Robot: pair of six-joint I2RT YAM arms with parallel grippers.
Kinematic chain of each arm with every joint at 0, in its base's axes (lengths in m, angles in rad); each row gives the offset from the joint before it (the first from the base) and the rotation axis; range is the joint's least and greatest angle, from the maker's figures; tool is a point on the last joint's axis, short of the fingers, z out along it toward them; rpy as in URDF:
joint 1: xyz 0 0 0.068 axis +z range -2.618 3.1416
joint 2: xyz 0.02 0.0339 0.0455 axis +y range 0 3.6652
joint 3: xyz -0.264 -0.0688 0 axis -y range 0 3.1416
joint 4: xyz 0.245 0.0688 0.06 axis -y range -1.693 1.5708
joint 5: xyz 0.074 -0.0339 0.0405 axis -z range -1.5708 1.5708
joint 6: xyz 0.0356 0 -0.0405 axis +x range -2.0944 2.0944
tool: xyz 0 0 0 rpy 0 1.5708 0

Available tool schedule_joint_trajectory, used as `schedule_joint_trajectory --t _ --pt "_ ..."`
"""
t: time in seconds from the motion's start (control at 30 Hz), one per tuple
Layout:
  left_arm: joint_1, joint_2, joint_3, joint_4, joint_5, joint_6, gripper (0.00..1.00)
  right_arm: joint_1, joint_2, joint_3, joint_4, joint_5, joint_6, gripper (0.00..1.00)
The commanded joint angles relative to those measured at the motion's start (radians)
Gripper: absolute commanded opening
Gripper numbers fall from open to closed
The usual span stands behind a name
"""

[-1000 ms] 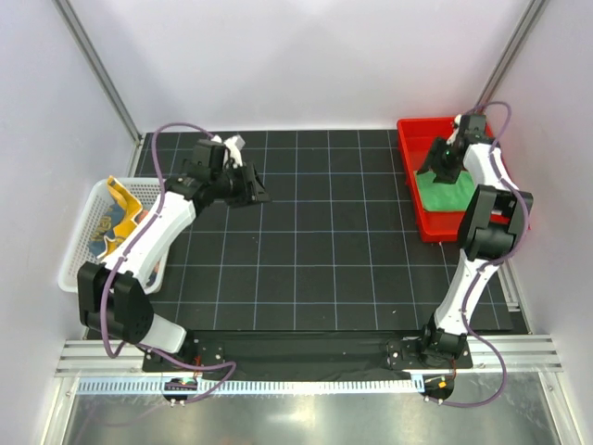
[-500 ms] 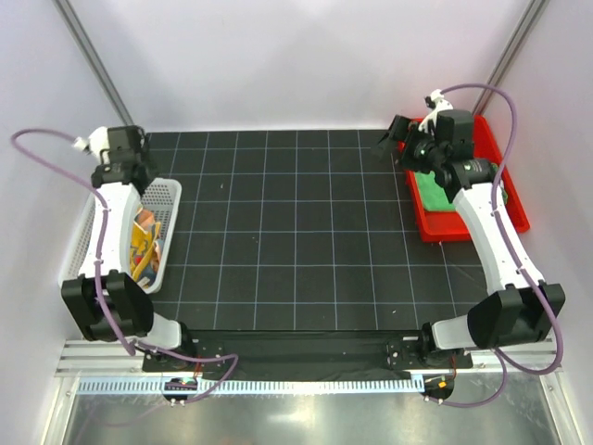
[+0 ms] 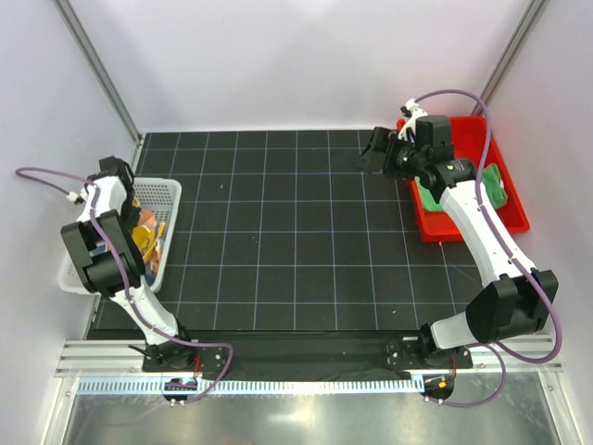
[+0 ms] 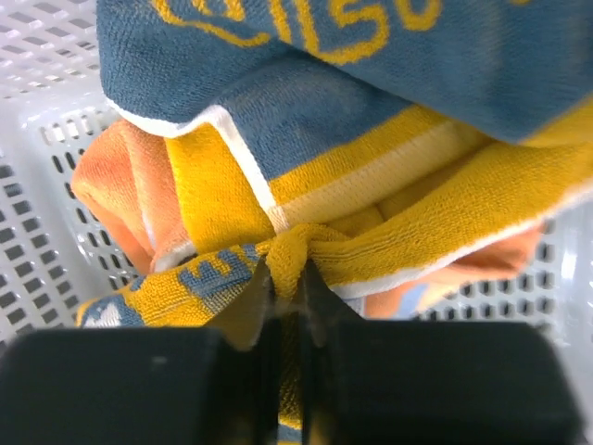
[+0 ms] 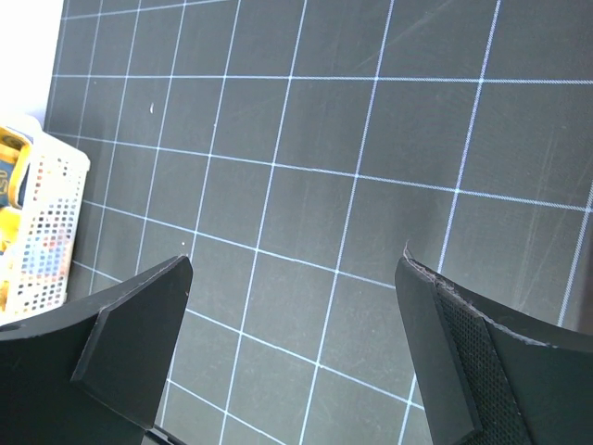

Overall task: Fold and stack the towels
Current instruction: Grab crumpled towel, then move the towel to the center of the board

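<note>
The middle of the black mat (image 3: 281, 232) is empty. My left gripper will first lift the yellow-orange towel outward from the white basket to get it over there.
In the left wrist view my left gripper (image 4: 289, 269) is shut on a bunched fold of the yellow-orange towel (image 4: 389, 213), which has a dark blue edge with yellow lettering. A pale orange-pink towel (image 4: 107, 181) lies under it in the white basket (image 4: 46, 111). The top view shows both towels (image 3: 148, 236) in the basket with my left wrist above them. The green towel (image 3: 495, 182) lies in the red tray (image 3: 463, 232), partly hidden by my right arm. My right gripper (image 5: 292, 278) hangs open and empty over the black mat, just left of the tray (image 3: 375, 153).
The black gridded mat (image 3: 296, 241) covers the table between the white basket (image 3: 79, 278) on the left and the red tray on the right. White walls and metal posts stand close behind and beside them.
My left arm swung from over the mat into the basket and shut on the yellow-orange towel. My right gripper left the green towel in the tray, moved left over the mat and opened wide.
</note>
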Motion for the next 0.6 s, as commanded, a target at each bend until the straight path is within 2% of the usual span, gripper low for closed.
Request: schedule_joint_trajectory --t 0.0,0.13,0.2,0.23,0.3,0.37,0.4,0.5,0.57 --pt "-0.013 -0.092 0.033 0.045 0.049 0.036 0.01 0.009 -0.026 0.057 -0.016 0.017 -0.030 0.99" --pt "-0.085 -0.158 0.151 0.010 -0.028 0.110 0.00 0.016 -0.029 0.075 -0.024 0.023 -0.022 0.99" --pt "-0.153 -0.187 0.224 0.010 -0.047 0.176 0.06 0.023 -0.032 0.080 -0.025 0.022 -0.016 0.99" --pt "-0.177 -0.193 0.252 0.004 -0.064 0.191 0.15 0.027 -0.034 0.079 -0.025 0.019 -0.011 0.99" --pt "-0.229 -0.199 0.315 -0.008 -0.086 0.231 0.16 0.035 -0.042 0.074 -0.018 0.020 -0.005 0.99" --pt "-0.255 -0.204 0.341 -0.017 -0.070 0.245 0.02 0.046 -0.046 0.068 -0.022 0.025 -0.004 0.99" --pt "-0.267 -0.215 0.352 -0.016 -0.063 0.260 0.00 0.047 -0.046 0.069 -0.027 0.026 -0.005 0.99" --pt "-0.338 -0.265 0.376 0.042 -0.033 0.328 0.00 0.055 -0.055 0.068 -0.034 0.039 -0.007 0.99" --pt "-0.428 -0.325 0.380 0.102 0.049 0.392 0.00 0.056 -0.063 0.060 -0.031 0.045 -0.005 0.99"
